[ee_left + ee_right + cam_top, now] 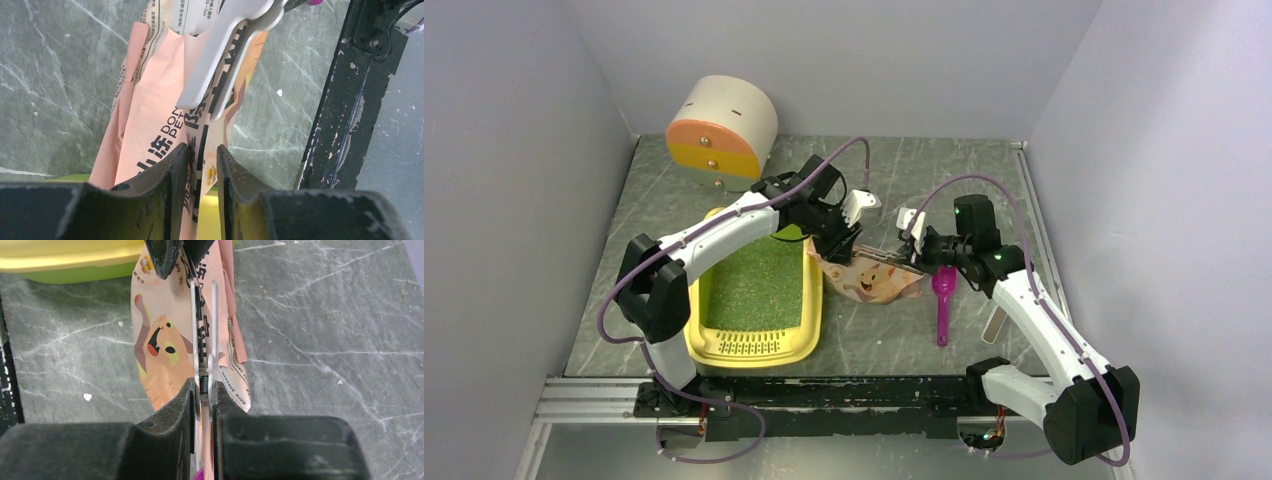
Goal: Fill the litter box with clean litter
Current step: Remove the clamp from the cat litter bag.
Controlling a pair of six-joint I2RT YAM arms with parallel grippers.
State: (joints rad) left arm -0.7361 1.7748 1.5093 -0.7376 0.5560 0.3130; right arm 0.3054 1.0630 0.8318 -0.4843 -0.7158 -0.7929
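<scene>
The right gripper pulls the clip [202,330] off the bag and outward next, then lets go of it on the bare tabletop beyond the magenta scoop [320,400], where it is clear.
The yellow litter box [814,312] lies left of centre, its floor covered with green litter [759,280]; its rim shows in the right wrist view [65,255]. The pink-beige printed bag [876,282] hangs between both grippers, just right of the box. My left gripper [842,240] [202,160] is part open around the bag's edge [150,120] beside the box's far right corner. My right gripper [912,256] [202,390] is shut on a white spring clip [202,330] that sits on the bag [160,355]. The clip also shows in the left wrist view [220,55].
A magenta scoop [943,300] lies on the table right of the bag, under the right arm. A white cylinder with an orange end [721,130] stands at the back left. A black rail [844,395] runs along the near edge. Walls close in on the sides and the back.
</scene>
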